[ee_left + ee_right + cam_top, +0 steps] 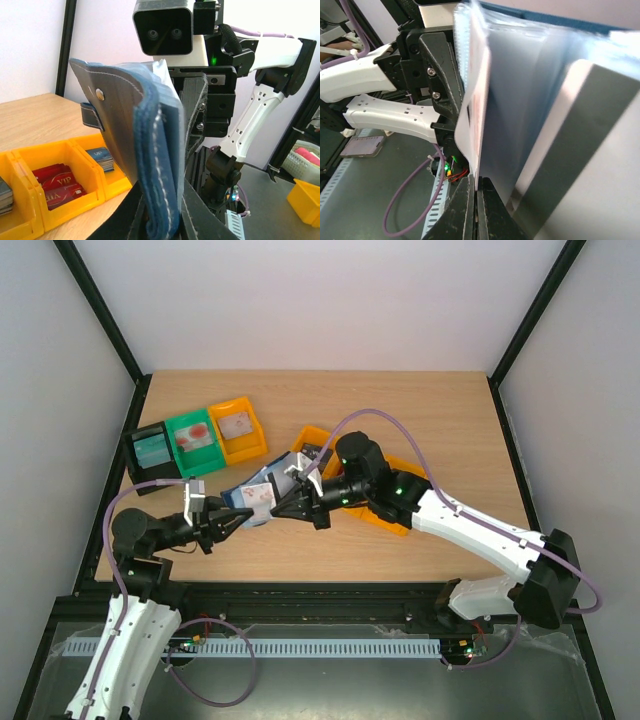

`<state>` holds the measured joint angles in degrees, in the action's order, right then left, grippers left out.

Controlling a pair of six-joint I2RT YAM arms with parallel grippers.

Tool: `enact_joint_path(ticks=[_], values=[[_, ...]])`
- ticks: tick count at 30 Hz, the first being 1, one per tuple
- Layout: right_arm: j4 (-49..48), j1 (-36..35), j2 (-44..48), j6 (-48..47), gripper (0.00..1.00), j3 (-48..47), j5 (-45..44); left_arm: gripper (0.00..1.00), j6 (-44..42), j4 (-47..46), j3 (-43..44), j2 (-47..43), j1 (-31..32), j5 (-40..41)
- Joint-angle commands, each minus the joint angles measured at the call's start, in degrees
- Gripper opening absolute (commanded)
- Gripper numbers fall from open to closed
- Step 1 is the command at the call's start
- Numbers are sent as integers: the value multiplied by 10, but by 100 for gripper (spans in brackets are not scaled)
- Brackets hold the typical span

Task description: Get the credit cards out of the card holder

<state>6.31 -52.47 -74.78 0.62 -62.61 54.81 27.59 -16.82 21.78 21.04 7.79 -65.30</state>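
Observation:
My left gripper needs to tilt and go down to the bare tabletop below it and let go of the card holder (250, 502) there, since my right gripper is pinching the white card.
My left gripper (236, 523) is shut on the card holder (250, 502), a dark navy wallet with pale blue pockets, and holds it above the table. In the left wrist view the holder (120, 125) stands upright between my left gripper's (161, 215) jaws, its snap tab showing. My right gripper (288, 502) is shut on the edge of a white credit card with reddish print (262, 492) that sticks out of the holder. In the right wrist view the card (474, 110) is pinched in my right gripper (477, 192), beside the holder's pale pockets (535, 100).
An orange three-compartment tray (312, 432) lies under the right arm. In the left wrist view the tray (107, 186) holds red cards (57, 182) and blue cards (102, 159). A black bin (152, 450), a green bin (193, 440) and an orange bin (238, 430) stand at the back left.

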Motion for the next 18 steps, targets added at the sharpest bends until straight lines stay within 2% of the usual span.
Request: enact_joint_path(ticks=[1, 9, 13, 18], values=[[19, 6, 21, -18, 2, -11, -24, 10, 1, -17, -2, 0, -2, -1], [28, 12, 32, -19, 2, -13, -37, 13, -5, -15, -2, 1, -1, 3], [23, 12, 24, -13, 1, -25, -11, 3, -10, -13, -2, 3, -2, 8], [54, 23, 40, -35, 2, -19, -68, 2, -10, 14, 2, 2, -1, 38]])
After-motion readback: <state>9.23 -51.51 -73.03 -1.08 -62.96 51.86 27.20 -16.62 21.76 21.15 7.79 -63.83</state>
